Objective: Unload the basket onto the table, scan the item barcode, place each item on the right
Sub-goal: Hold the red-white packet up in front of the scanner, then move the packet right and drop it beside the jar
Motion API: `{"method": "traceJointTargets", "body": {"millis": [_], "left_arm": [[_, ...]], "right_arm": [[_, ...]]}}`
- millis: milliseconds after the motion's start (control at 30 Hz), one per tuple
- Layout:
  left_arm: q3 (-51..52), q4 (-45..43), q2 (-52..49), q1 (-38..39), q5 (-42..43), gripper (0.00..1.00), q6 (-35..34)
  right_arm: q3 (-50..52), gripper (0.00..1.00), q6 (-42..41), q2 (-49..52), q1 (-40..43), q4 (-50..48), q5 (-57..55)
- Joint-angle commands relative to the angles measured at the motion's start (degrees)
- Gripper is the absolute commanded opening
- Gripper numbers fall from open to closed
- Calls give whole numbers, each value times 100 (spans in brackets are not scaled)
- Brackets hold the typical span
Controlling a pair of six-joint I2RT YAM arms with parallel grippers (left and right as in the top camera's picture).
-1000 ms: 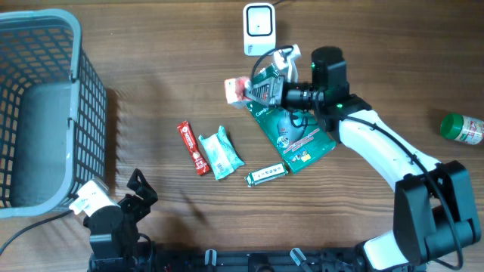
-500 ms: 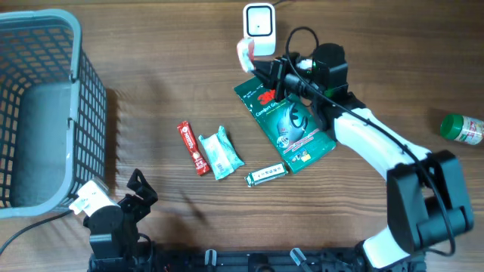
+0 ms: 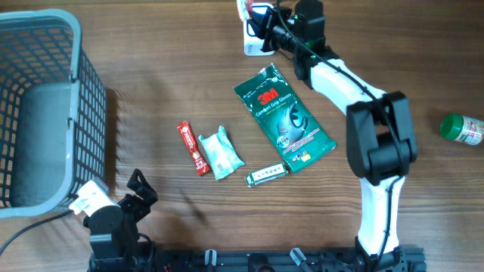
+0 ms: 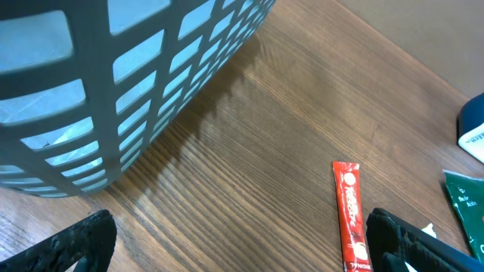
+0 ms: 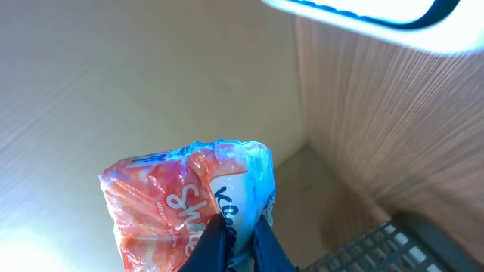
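Note:
I will next carry the pack with my right gripper to clear tabletop by the green bottle, below and to the gripper's right in the overhead view, then lower and release it.
The item is a soft orange-and-blue tissue pack (image 5: pixel 181 198). My right gripper (image 5: pixel 238 236) is shut on its lower edge, the dark fingers pinching the wrapper. In the overhead view the pack (image 3: pixel 243 8) is lifted at the table's far edge, with my right gripper (image 3: pixel 259 17) directly over the white scanner (image 3: pixel 250 48), which it partly hides. The scanner's edge (image 5: pixel 363 10) runs along the top of the right wrist view. No barcode shows on the pack. My left gripper (image 4: pixel 238 249) stands wide open, low over the table near the front left, and holds nothing.
A green 3M packet (image 3: pixel 283 117) lies mid-table, with a small gum pack (image 3: pixel 266 174), a teal packet (image 3: pixel 220 153) and a red sachet (image 3: pixel 192 148) to its left. The grey basket (image 3: pixel 76 83) stands far left. A green bottle (image 3: pixel 461 127) lies at the right edge.
My right arm has carried the tissue pack away from above the green packet to the far edge, over the scanner. The left arm has stayed still.

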State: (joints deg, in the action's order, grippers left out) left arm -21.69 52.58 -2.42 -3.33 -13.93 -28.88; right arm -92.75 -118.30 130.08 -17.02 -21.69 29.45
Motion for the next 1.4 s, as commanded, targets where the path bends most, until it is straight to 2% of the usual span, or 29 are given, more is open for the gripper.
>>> {"method": "traceJointTargets", "body": {"millis": [0, 233, 367, 467, 533, 633, 667, 767, 833, 967, 1033, 1067, 1100, 1133, 1167, 1200, 1267, 1367], "left_arm": [[39, -17, 20, 22, -92, 100, -50], [39, -17, 20, 22, -92, 100, -52], [39, -17, 20, 22, -92, 100, -50], [39, -15, 20, 22, -92, 100, -50], [39, -17, 20, 22, -92, 100, -52], [39, -17, 20, 22, -92, 100, -52], [39, -17, 20, 22, -92, 100, -52], [39, -17, 20, 22, -92, 100, -52], [39, -17, 20, 22, -92, 100, -50], [39, -15, 20, 22, -92, 100, -52], [39, -15, 20, 22, -92, 100, -52], [39, -17, 20, 22, -92, 100, -50], [39, -17, 20, 22, -92, 100, -50], [39, -17, 20, 22, -92, 100, -50], [39, -17, 20, 22, -92, 100, -50], [39, -17, 20, 22, -92, 100, -52], [39, -15, 20, 22, -92, 100, -52], [39, -17, 20, 22, -92, 100, -50]], "right_arm": [[-208, 4, -39, 313, 61, 72, -201], [-208, 4, 20, 365, 103, 197, -26], [-208, 4, 1276, 72, 247, 435, 190], [-208, 4, 2044, -590, 610, 1867, 83], [-208, 4, 2618, -1191, 1084, 3497, -704], [-208, 4, 3021, -1631, 1705, 5045, -2365], [-208, 4, 3147, -1674, 1987, 5497, -3228], [-140, 4, 3281, -1567, 2638, 6242, -5344], [26, 5, 3307, -1388, 3130, 6474, -6266], [57, 8, 4046, -970, 3716, 6485, -6085], [57, 9, 4019, -876, 3926, 6719, -6120], [52, 20, 4024, -885, 3987, 6741, -6109], [31, 41, 4076, -933, 4041, 6763, -6063], [-48, 74, 4341, -1029, 4083, 6773, -5912], [-155, 94, 4754, -1130, 4089, 6756, -5661], [-282, 100, 5348, -1259, 4087, 6725, -5250], [-487, 100, 6343, -1547, 4024, 6723, -4179], [-498, 100, 7687, -1919, 3753, 6951, -1794]]}}
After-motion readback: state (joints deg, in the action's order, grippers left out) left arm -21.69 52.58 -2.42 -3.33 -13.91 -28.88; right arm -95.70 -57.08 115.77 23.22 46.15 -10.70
